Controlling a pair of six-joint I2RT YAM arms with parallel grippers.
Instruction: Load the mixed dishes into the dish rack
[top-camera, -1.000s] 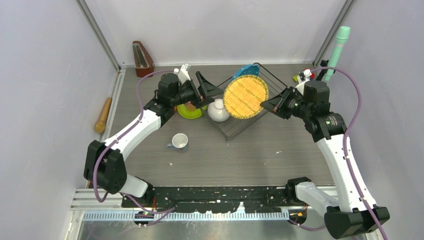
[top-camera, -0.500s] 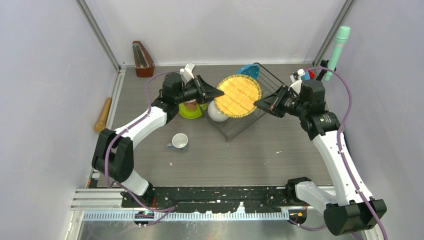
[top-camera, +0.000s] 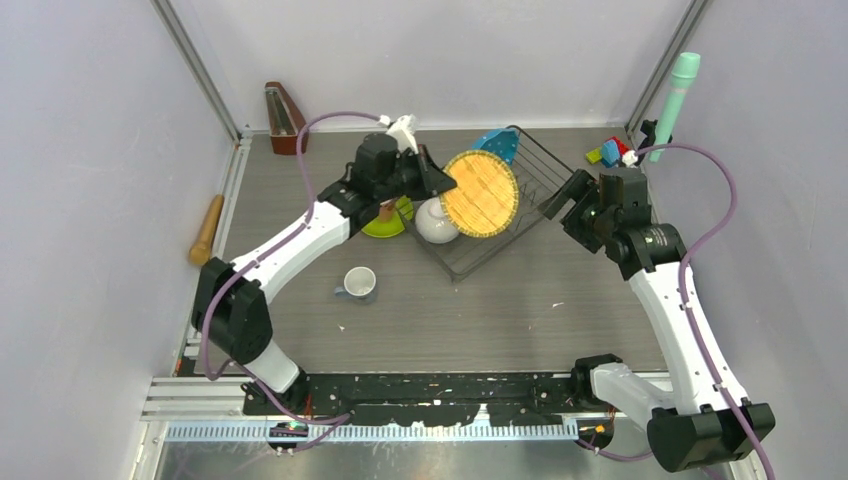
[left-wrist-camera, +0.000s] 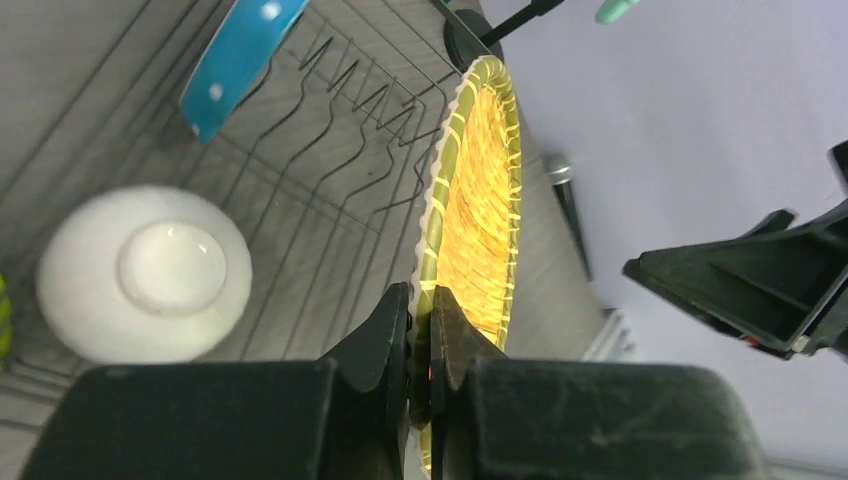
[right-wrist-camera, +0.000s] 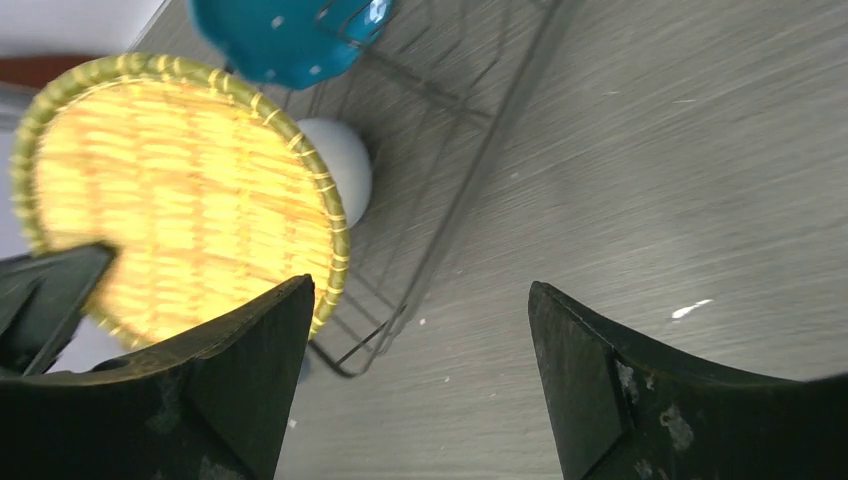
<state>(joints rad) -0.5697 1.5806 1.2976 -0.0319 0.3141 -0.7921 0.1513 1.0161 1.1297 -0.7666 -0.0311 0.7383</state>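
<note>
My left gripper moves outward next, turns and lowers the woven plate (top-camera: 481, 193) into the wire slots beside the blue dotted plate. It then releases the plate, since those slots stand empty.
A round woven yellow plate (top-camera: 481, 193) with a green rim is held tilted in the air over the black wire dish rack (top-camera: 505, 228). My left gripper (top-camera: 437, 180) is shut on the woven plate's left rim; in the left wrist view the jaws (left-wrist-camera: 420, 295) pinch the rim (left-wrist-camera: 480, 220). My right gripper (top-camera: 568, 198) is open just right of the plate, touching nothing (right-wrist-camera: 420, 290). A blue dotted plate (top-camera: 496, 145) stands at the rack's far end. A white bowl (top-camera: 436, 222) lies upside down in the rack. A lime-green plate (top-camera: 388, 224) and a pale mug (top-camera: 358, 284) sit on the table.
A wooden metronome (top-camera: 285, 118) stands at the back left. A wooden pin (top-camera: 207, 230) lies by the left wall. A mint-green cylinder (top-camera: 675, 100) and coloured blocks (top-camera: 610, 152) are at the back right. Cage posts frame the table.
My left gripper has shut on the woven plate's rim. My right gripper has opened, let go of the plate and drawn back to the right. The plate has turned more edge-on.
</note>
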